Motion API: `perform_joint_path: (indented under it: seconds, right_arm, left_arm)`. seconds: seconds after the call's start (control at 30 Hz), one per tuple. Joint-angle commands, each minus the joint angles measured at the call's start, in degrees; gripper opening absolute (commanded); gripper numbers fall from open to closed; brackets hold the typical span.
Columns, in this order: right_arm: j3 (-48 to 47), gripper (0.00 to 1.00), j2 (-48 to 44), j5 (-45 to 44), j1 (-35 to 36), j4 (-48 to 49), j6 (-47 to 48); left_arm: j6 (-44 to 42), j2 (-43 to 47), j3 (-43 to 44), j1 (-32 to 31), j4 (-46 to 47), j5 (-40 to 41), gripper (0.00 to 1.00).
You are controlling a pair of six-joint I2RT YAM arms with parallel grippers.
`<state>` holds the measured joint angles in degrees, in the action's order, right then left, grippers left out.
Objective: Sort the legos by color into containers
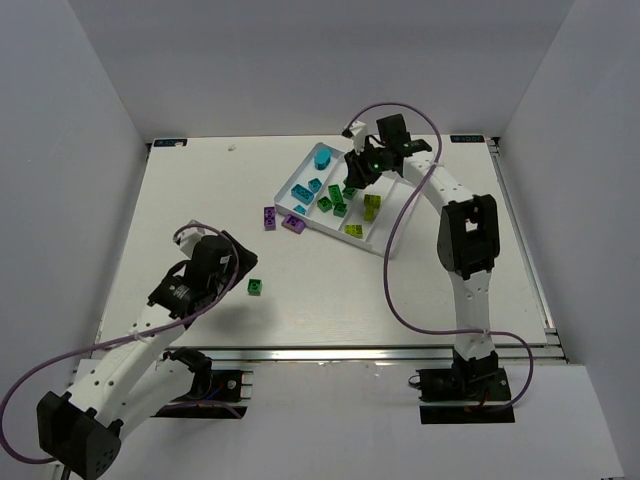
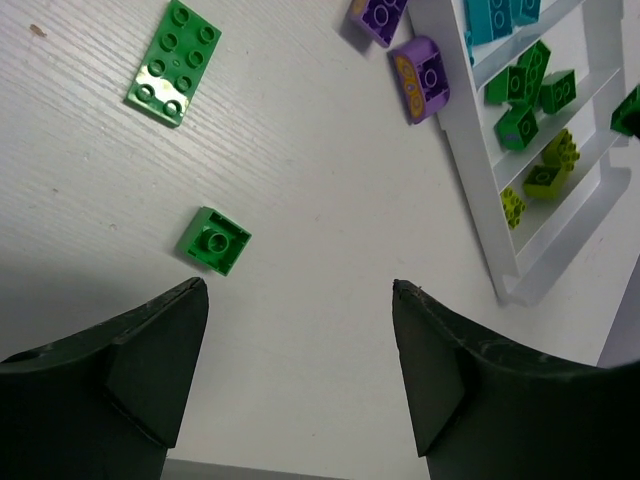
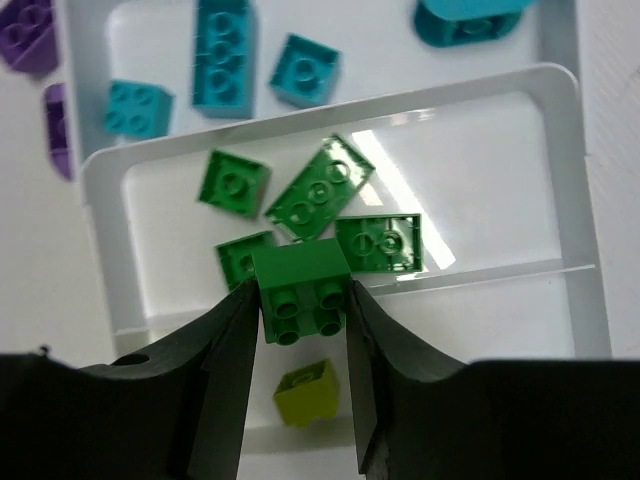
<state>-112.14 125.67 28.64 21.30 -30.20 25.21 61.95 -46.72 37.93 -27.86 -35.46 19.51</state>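
My right gripper will next lower its green lego toward the section's bare bottom beyond the long green lego and let go, as this tray section already holds matching green legos.
My right gripper [image 3: 300, 290] is shut on a green lego [image 3: 300, 275], studs toward the camera. It hangs over the white tray [image 3: 560, 80], above the compartment holding several green legos [image 3: 320, 190]. The neighbouring compartments hold cyan legos [image 3: 225, 55] and several yellow-green legos [image 3: 308, 392]. My left gripper [image 2: 300, 285] is open and holds nothing, well above the table. A small green lego [image 2: 214, 240] lies just ahead of its left finger, and a flat green lego [image 2: 175, 62] farther off. Two purple legos [image 2: 425, 78] sit against the tray's outer wall [image 2: 470, 170].
From above, the tray [image 1: 385, 225] lies tilted at the table's back centre with the right gripper [image 1: 355, 175] over it. The left gripper [image 1: 238, 268] is near the front left, beside a green lego [image 1: 256, 287]. A purple cable loops beside the tray's right side.
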Motion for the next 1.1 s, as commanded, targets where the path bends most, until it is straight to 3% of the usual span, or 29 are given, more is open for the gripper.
perform_joint_path:
  seconds: [0.0,0.37,0.47,0.5,0.73,0.83,0.87,1.07]
  right_arm:
    - [-4.22,0.11,3.34,-5.61,0.32,6.63,-9.04]
    - [-11.70,0.27,11.96,-9.74,-0.29,19.02,-14.58]
    - [-11.79,0.44,13.02,-9.75,-0.38,20.44,-13.53]
    - [-11.61,0.57,13.29,-9.83,-0.38,20.87,-13.26]
    - [-8.80,0.71,11.71,-7.29,-1.61,20.53,-12.21]
    - [-7.75,0.79,8.90,0.40,-2.66,17.73,-9.58]
    - [-7.14,0.89,7.68,3.93,-3.01,16.93,-6.70]
    - [6.13,0.89,-6.72,28.02,-5.39,16.31,-4.21]
  left_arm:
    - [-2.18,-1.00,-0.67,0.26,1.10,-3.24,0.84]
    - [-3.60,-3.38,-2.25,0.26,-0.57,-6.76,0.87]
    - [-2.98,-2.24,-2.86,0.26,-1.10,-6.50,0.88]
    - [-2.63,-2.24,-3.04,0.26,-1.36,-6.33,0.88]
    - [-0.69,-4.34,-3.65,0.26,-3.47,-6.15,0.89]
    - [-1.04,-6.01,-3.66,0.26,-2.51,-6.58,0.90]
    - [-1.31,-6.54,-3.66,0.26,-2.24,-6.59,0.90]
    - [-5.61,-12.68,-2.60,0.26,0.74,-6.68,0.90]
